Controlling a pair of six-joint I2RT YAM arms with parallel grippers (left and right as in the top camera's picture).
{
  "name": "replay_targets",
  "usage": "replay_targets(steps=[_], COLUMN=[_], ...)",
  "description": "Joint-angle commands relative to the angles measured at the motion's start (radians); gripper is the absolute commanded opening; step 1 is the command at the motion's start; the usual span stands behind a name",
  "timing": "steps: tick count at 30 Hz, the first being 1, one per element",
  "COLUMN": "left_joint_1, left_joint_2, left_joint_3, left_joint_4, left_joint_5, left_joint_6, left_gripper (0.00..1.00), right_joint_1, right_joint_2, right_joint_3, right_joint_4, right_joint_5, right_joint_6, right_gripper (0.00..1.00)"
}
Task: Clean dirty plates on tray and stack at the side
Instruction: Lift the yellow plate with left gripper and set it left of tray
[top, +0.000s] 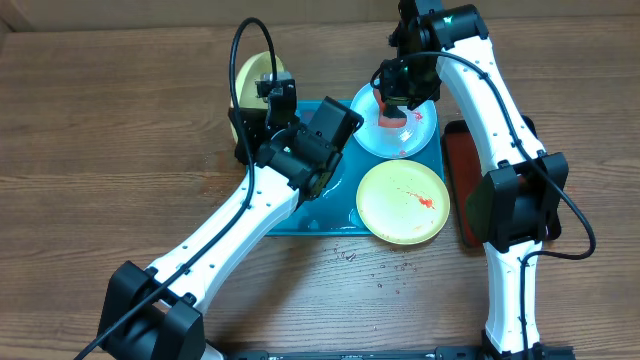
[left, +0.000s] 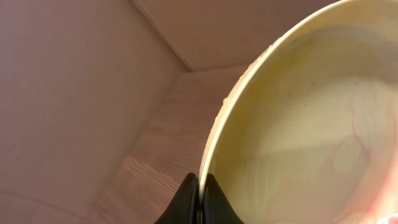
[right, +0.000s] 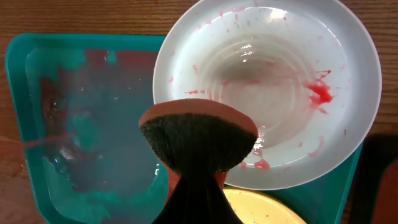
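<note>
Bare table (top: 200, 160) beside the tray lies below, left in the overhead view, so my left gripper will next lower the plate flat there and release it.
My left gripper (left: 200, 182) is shut on the rim of a pale yellow plate (left: 311, 124), holding it tilted on edge; faint pink streaks show inside. In the overhead view this plate (top: 252, 72) is at the tray's back left corner. My right gripper (right: 198, 186) is shut on a red sponge (right: 199, 140) with a dark scouring face, hovering over the blue-white plate (right: 280, 74), which carries red sauce spots. That plate (top: 412, 135) lies at the turquoise tray's (top: 330, 215) back right. A second yellow plate (top: 403, 202), with a red smear, rests at the front right.
Water with reddish traces pools in the left half of the tray (right: 93, 124). A dark red, black-rimmed tray (top: 462, 190) lies right of the turquoise one, under my right arm. Small crumbs or drops (top: 385, 275) dot the wooden table in front.
</note>
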Motion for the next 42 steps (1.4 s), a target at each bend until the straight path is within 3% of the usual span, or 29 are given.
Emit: replay_targets(steps=[1, 9, 13, 22, 26, 31, 34, 42], left_joint_1=[-0.018, -0.033, -0.032, 0.096, 0.271, 0.552, 0.710, 0.953], left_joint_2=[-0.020, -0.020, -0.020, -0.020, -0.020, -0.020, -0.017, 0.020], left_joint_3=[0.024, 0.024, 0.024, 0.024, 0.024, 0.024, 0.024, -0.048], left_joint_4=[0.010, 0.024, 0.016, -0.063, -0.112, -0.126, -0.139, -0.094], left_joint_5=[-0.161, -0.166, -0.078, 0.597, 0.881, 1.349, 1.505, 1.361], left_joint_6=[-0.068, -0.068, -0.045, 0.094, 0.096, 0.187, 0.208, 0.126], left_gripper=[0.04, 0.04, 0.04, 0.04, 0.05, 0.04, 0.04, 0.04], right_joint_1=[0.003, 0.003, 0.003, 0.003, 0.003, 0.003, 0.003, 0.003], right_joint_2=[-0.042, -0.042, -0.042, -0.042, -0.042, -0.042, -0.042, -0.042], right_joint_3=[0.034, 0.034, 0.034, 0.034, 0.034, 0.034, 0.034, 0.034], right_joint_4=[0.002, 0.002, 0.002, 0.002, 0.002, 0.002, 0.003, 0.014], right_joint_5=[0.011, 0.011, 0.010, 0.010, 0.011, 0.011, 0.010, 0.010], right_joint_6=[-0.006, -0.006, -0.006, -0.006, -0.006, -0.006, -0.006, -0.006], right_gripper=[0.04, 0.04, 0.04, 0.04, 0.04, 0.04, 0.04, 0.04])
